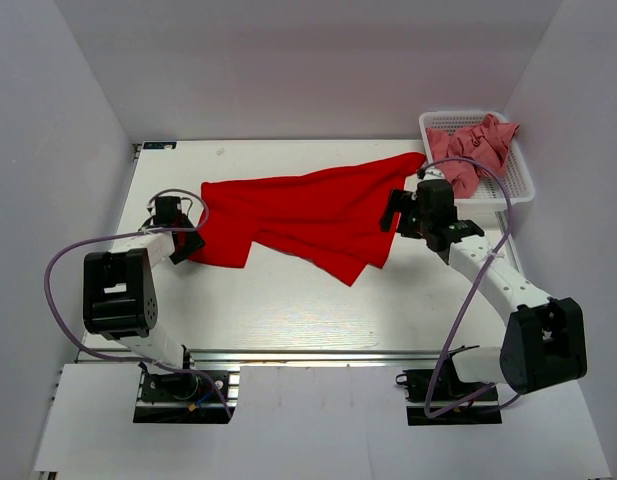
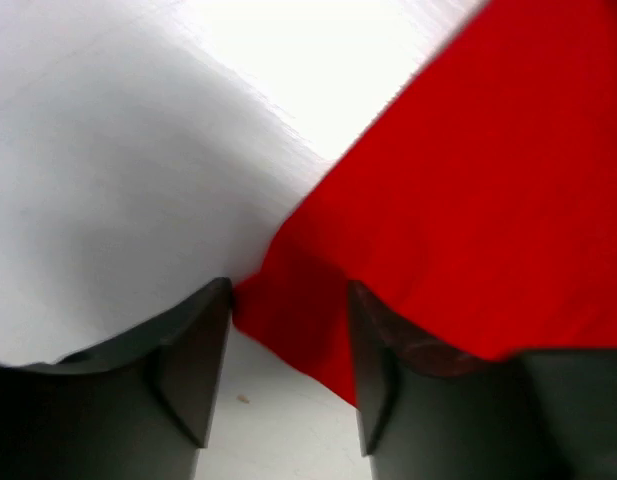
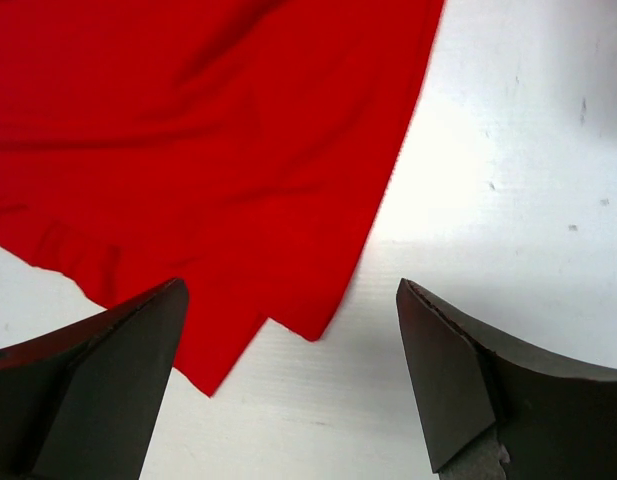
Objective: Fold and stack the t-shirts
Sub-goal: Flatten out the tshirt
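My right gripper lowers open fingers back around the red t-shirt's basket-side near corner (image 1: 379, 263) (image 3: 309, 325) next, as it juts over bare table below and back from the gripper.
The bright red t-shirt (image 1: 298, 215) lies spread and partly folded across the middle of the white table, its right end drawn up toward the basket. My left gripper (image 1: 188, 240) is at the shirt's left edge. In the left wrist view the jaws (image 2: 288, 300) stand apart with a corner of the red cloth (image 2: 488, 180) between them, some of it lying beneath the right finger. My right gripper (image 1: 391, 212) is at the shirt's right side. In the right wrist view it (image 3: 290, 285) is wide open and empty above the cloth's lower corners (image 3: 188, 120). Salmon pink t-shirts (image 1: 473, 150) lie bunched in the basket.
A white mesh basket (image 1: 518, 185) stands at the back right of the table, beside the right arm. White walls close in the table on the left, back and right. Purple cables loop from both arms.
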